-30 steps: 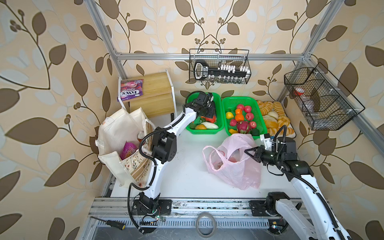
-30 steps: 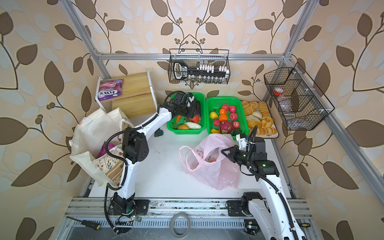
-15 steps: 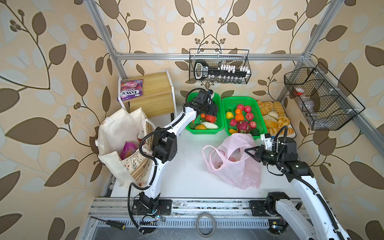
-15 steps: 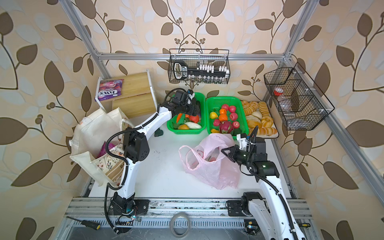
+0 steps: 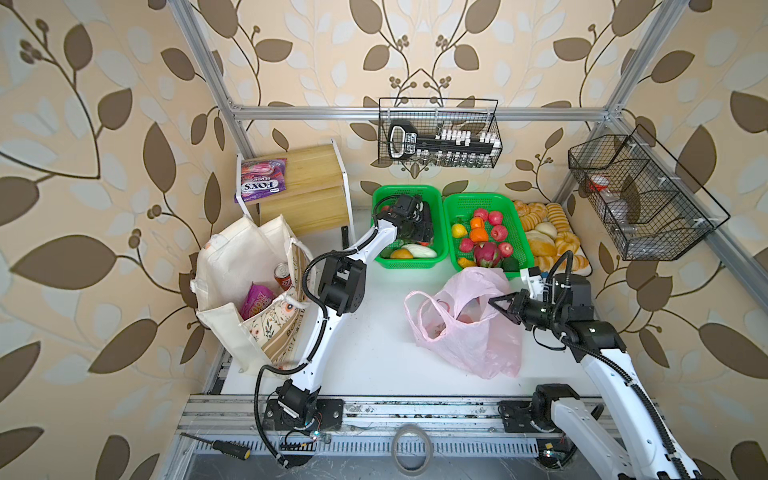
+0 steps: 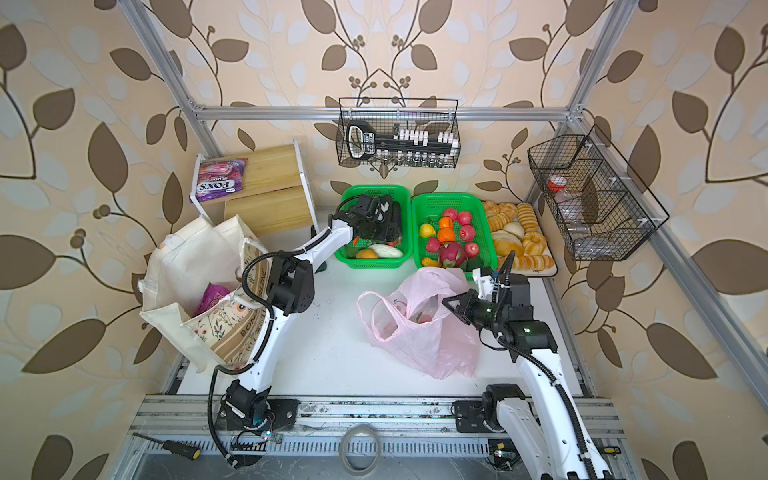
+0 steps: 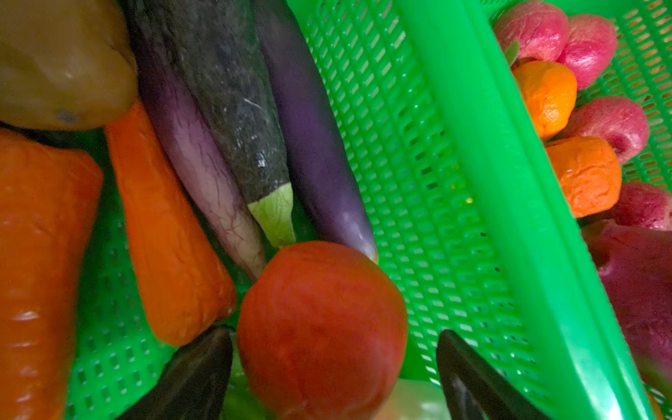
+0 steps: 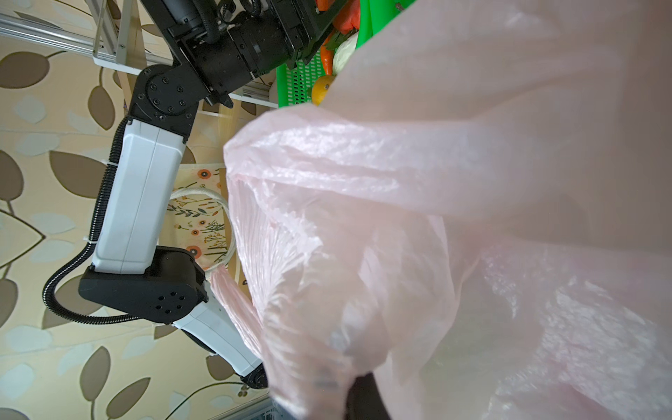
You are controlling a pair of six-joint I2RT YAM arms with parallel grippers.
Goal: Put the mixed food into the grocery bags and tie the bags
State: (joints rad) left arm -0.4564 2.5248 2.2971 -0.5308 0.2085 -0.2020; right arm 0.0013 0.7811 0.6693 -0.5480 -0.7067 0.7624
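The round red vegetable is already between the left gripper's fingertips, so the robot next needs to keep the left gripper low in the basket and close its fingers around the vegetable's middle [image 7: 322, 332].
My left gripper [image 7: 334, 374] is open, down in the left green basket [image 5: 440, 199], its dark fingertips [image 7: 203, 371] either side of a round red vegetable [image 7: 320, 327] with a gap on one side. A brown potato [image 7: 58, 62] lies deeper in that basket. In both top views this gripper [image 5: 419, 226] [image 6: 384, 226] hides the red vegetable. My right gripper [image 5: 505, 305] [image 6: 455, 305] is shut on the rim of the pink plastic bag [image 5: 469, 332] [image 8: 436, 218]. The cream floral tote [image 5: 232, 257] [image 6: 183, 257] stands at the left, holding a red can [image 5: 283, 276] and a purple packet [image 5: 255, 299].
Carrots [image 7: 167, 232] and aubergines [image 7: 312, 145] crowd the left basket. The right green basket [image 5: 519, 220] holds fruit, with a bread tray [image 5: 548, 237] beside it. A purple-pink FOX'S packet [image 5: 262, 180] lies on the wooden shelf [image 5: 307, 187]. Wire baskets [image 5: 440, 133] hang on the walls.
My left gripper's jaws have opened wide and it has moved down into the basket, around the red vegetable. The right arm and the pink bag have not moved.
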